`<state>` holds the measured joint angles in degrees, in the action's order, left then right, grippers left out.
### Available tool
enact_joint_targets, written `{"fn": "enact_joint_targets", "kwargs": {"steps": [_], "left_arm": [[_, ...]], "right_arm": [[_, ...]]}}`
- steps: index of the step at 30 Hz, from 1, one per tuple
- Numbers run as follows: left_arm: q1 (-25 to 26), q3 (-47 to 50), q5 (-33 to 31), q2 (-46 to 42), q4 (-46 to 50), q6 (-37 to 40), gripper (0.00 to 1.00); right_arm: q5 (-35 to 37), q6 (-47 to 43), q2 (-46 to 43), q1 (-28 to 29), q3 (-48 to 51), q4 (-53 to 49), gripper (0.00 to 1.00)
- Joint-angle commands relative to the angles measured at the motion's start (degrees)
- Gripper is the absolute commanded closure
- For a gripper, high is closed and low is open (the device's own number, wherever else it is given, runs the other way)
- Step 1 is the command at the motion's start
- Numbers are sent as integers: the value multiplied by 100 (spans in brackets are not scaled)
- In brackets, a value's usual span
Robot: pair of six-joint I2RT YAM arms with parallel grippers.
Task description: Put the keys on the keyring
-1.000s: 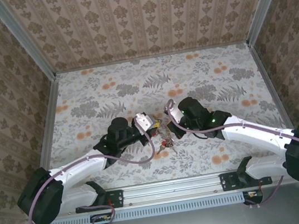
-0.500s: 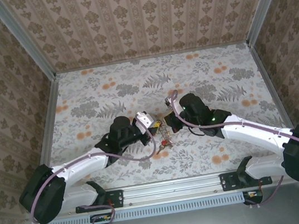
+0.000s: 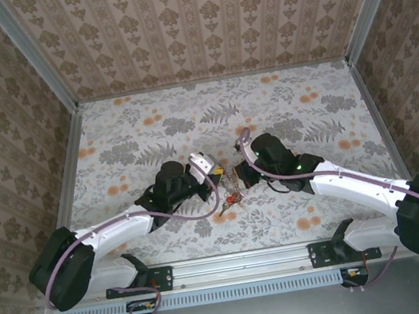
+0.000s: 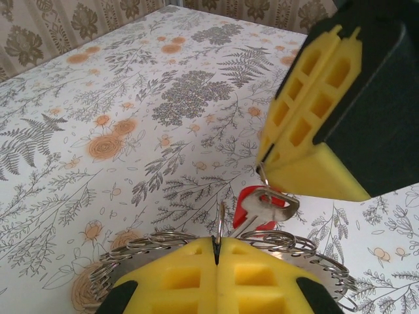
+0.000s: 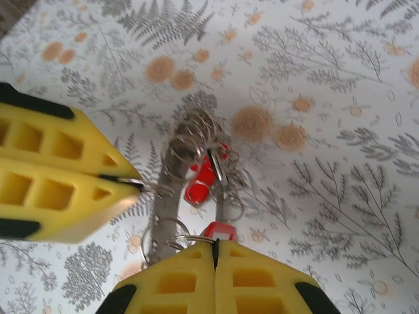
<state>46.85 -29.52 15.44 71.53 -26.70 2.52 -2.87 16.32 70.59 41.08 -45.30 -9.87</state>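
My right gripper needs to move away from the keyring, down to the tabletop under its own arm, and let go of the split ring, because the red-tagged key on that ring isn't joined to the keyring and can lie on the table by itself.
My left gripper is shut on a thin wire ring that stands upright between its yellow fingers and joins the keyring, a wide grey metal loop strung with several small split rings. My right gripper is shut on a small split ring carrying a plain metal key with a red tag. In the left wrist view that key dangles under the right gripper. More red-tagged keys hang inside the keyring, which the left gripper holds from the side. From above, both grippers meet mid-table over the bunch.
The floral tabletop is bounded by patterned walls and metal rails on three sides. Both arms reach inward from the near edge, their cables looping close to the bunch.
Both grippers have shifted slightly away from the near edge, staying shut and tip to tip. The hanging keys moved with them.
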Motion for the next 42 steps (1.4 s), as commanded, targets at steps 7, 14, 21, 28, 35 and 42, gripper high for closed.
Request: {"fn": "enact_joint_targets", "kwargs": {"steps": [7,14,21,28,35,42], "left_arm": [[29,-508,-129,280,-94,-325,100],[55,-500,-252,316,-135,-385,100],[53,-479,-302,299,-123,-346,100],[-125,-219,-353,-446,362,33,100],[-516,26,-150,-1225,968,221,100],[-769,209,-36,-1446,975,152,100]], "right_arm": [[165,1656,394,1,-394,25,100],[52,2564,213,5,-176,320,100],[467,2375,54,-140,-236,-307,100],[1985,718,181,-1214,-1162,-3428,100],[3013,1526,996,-1304,-1499,-4717,100],[3033,1801,2221,-1180,-1560,-4454,100]]}}
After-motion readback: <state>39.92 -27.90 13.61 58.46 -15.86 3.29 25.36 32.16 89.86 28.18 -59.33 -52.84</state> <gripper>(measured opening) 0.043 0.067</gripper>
